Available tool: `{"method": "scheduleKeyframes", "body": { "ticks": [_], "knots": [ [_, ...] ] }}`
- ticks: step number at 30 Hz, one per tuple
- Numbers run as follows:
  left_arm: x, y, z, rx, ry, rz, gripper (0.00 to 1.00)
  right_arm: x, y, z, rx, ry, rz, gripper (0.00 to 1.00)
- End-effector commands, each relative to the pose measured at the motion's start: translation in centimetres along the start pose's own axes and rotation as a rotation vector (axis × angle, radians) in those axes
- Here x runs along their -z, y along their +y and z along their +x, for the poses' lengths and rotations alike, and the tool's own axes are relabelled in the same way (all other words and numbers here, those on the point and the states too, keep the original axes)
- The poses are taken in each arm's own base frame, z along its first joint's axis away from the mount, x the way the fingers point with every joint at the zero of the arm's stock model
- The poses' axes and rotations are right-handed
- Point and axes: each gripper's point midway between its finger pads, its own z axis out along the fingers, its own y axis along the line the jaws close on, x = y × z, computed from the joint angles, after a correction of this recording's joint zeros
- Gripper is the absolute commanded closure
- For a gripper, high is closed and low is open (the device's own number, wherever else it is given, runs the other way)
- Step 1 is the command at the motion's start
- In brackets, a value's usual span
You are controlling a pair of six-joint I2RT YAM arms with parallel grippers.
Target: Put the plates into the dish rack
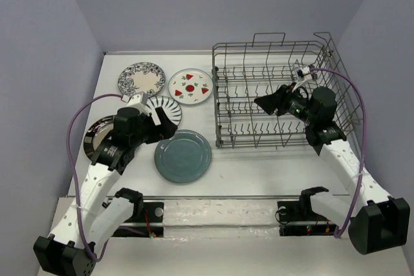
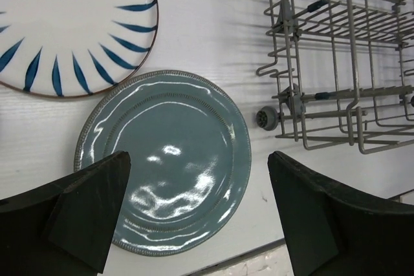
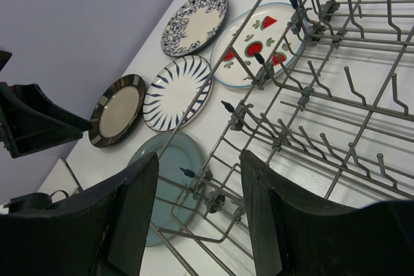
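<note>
The teal plate's rim away from the rack lies clear of other plates, so my left gripper moves down and back next, fingers astride that rim.
Five plates lie flat on the white table, left of the dish rack (image 1: 278, 92). The teal-grey plate (image 1: 183, 156) is nearest the front. Behind it are the striped plate (image 1: 169, 106), the fruit plate (image 1: 191, 86), the floral plate (image 1: 141, 79) and, at the left, the dark silver-rimmed plate (image 1: 97, 135). My left gripper (image 1: 165, 127) is open and empty above the teal plate (image 2: 165, 159), its jaws (image 2: 197, 159) spread wider than the plate's near part. My right gripper (image 1: 262, 103) is open and empty above the rack's left half (image 3: 323, 95). The rack holds no plates.
The table's near edge (image 1: 213, 196) runs just in front of the teal plate. Purple walls close in the left, back and right sides. A small grey wheel (image 2: 266, 119) sits at the rack's near left corner. The rack's upright tines (image 3: 352, 82) stand below my right gripper.
</note>
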Motion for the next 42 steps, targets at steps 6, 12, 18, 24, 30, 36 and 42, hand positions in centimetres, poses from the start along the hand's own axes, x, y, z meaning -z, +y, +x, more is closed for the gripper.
{"method": "scheduleKeyframes", "body": {
  "ticks": [6,12,18,24,30,36,42],
  "knots": [
    [0.8,2.9,2.9,0.08,0.165,-0.179,0.01,0.6,0.8,-1.3,0.049,-0.054,-0.012,0.4],
    [-0.8,5.8,5.7,0.221,0.205,-0.271,0.01,0.6,0.8,-1.4,0.05,-0.059,-0.006,0.4],
    [-2.2,7.8,6.7,0.339,0.183,-0.3,0.01,0.6,0.8,-1.3,0.052,-0.054,-0.01,0.4],
    [-3.6,8.1,8.1,0.441,0.184,-0.268,0.01,0.1,0.3,-0.7,0.034,-0.03,-0.008,0.4],
    [-4.1,10.6,8.6,0.411,0.207,-0.412,0.01,0.1,0.1,-0.7,0.037,-0.03,-0.002,0.4],
    [-5.2,11.7,10.2,0.426,0.251,-0.445,0.01,0.2,0.0,-0.8,0.048,-0.037,0.01,0.4],
    [-6.7,10.8,12.8,0.464,0.31,-0.326,0.08,-0.4,-0.7,-0.2,0.03,-0.012,0.02,0.41]
  ]
}}
